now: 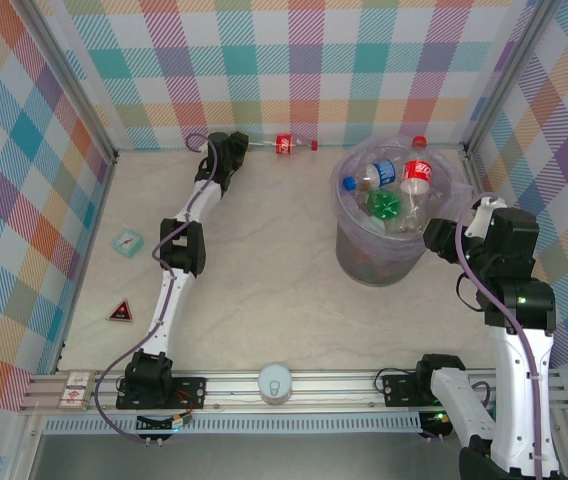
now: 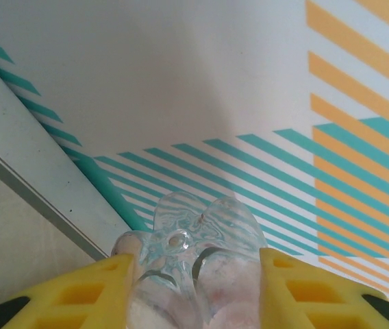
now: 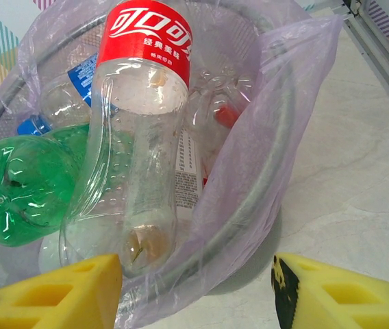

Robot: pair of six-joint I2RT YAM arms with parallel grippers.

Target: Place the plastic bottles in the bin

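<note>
The clear tabletop short of the front bar (image 1: pixel 204 287) is back from the robot's left gripper, so the gripper should next pull the bottle back from the back wall and let go of it there.
A clear plastic bottle (image 1: pixel 284 145) with a red label and cap lies along the back wall. My left gripper (image 1: pixel 239 150) is shut on its base end. In the left wrist view the lobed clear base (image 2: pixel 194 233) sits squeezed between both yellow fingers (image 2: pixel 92 291). The bin (image 1: pixel 364 255), grey with a lavender bag, holds several bottles: a green one (image 1: pixel 384 205), a blue-labelled one (image 1: pixel 379 172) and a red-labelled one (image 1: pixel 416 170). My right gripper (image 1: pixel 436 235) stands open beside the bin's near right rim (image 3: pixel 263 185), holding nothing. Just inside lies a red-labelled bottle (image 3: pixel 140 137).
A teal square packet (image 1: pixel 127 241) and a dark red triangle (image 1: pixel 120 311) lie on the left of the table. A white round object (image 1: pixel 275 383) sits on the front rail. Plaid walls close off the back and both sides.
</note>
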